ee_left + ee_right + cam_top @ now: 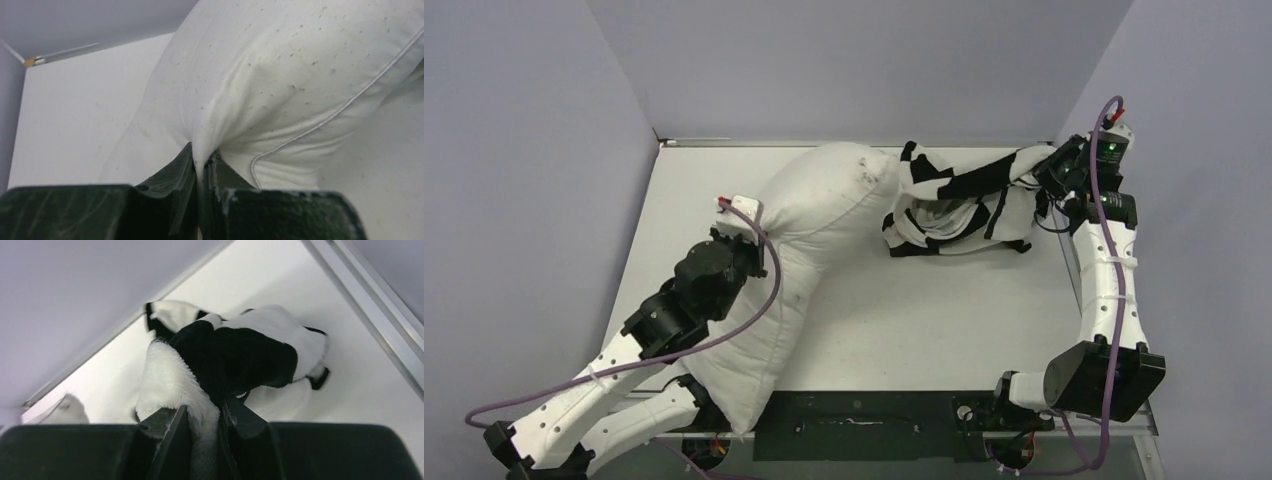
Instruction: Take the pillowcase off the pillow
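Note:
The pillowcase (954, 205) moves back and to the left in the top view with my right gripper next. The gripper then releases it, since the bare tabletop lies that way from the gripper.
The plain white pillow (809, 240) lies bent across the left half of the table, one end hanging over the near edge. My left gripper (742, 228) is shut on a pinch of its fabric at the left side; the left wrist view shows the pillow (280, 85) squeezed between the jaws of that gripper (205, 170). The black-and-white checkered pillowcase (954, 205) lies bunched at the back right, apart from the pillow. My right gripper (1046, 172) is shut on its right end and holds it lifted; the right wrist view shows the pillowcase (235, 355) in the right gripper (205, 427).
Lilac walls (844, 60) close the table at the back and both sides. A metal rail (370, 325) runs along the table's right edge next to my right gripper. A black panel (854, 425) sits at the near edge between the arm bases.

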`<state>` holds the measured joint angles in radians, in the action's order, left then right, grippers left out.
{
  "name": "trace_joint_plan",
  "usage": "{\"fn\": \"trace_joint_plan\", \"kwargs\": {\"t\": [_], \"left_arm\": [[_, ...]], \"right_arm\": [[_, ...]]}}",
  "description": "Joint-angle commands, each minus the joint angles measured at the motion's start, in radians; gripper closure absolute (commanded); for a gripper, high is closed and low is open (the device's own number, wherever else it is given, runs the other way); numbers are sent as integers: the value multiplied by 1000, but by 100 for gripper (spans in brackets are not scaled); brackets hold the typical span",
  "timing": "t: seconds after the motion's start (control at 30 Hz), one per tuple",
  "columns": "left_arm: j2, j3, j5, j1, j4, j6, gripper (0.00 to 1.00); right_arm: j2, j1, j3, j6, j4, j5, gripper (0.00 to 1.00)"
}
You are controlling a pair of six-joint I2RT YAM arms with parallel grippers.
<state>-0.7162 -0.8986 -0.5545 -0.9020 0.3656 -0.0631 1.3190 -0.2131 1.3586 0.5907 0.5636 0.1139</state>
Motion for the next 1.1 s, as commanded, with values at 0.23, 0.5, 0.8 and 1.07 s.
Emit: {"fn": "trace_joint_plan", "kwargs": {"t": [0.23, 0.5, 0.8, 1.07], "left_arm": [[-256, -170, 210, 583, 84, -364, 100], [-306, -157, 328, 589, 96, -383, 100], [-348, -164, 497, 583, 61, -470, 99], [-250, -142, 457, 586, 115, -445, 52]], "right_arm": [[-37, 149, 140, -34, -171, 300, 91], [-139, 553, -88, -77, -89, 285, 90], [-157, 1130, -296, -63, -81, 105, 81], [-42, 1371, -270, -102, 67, -71, 38]]}}
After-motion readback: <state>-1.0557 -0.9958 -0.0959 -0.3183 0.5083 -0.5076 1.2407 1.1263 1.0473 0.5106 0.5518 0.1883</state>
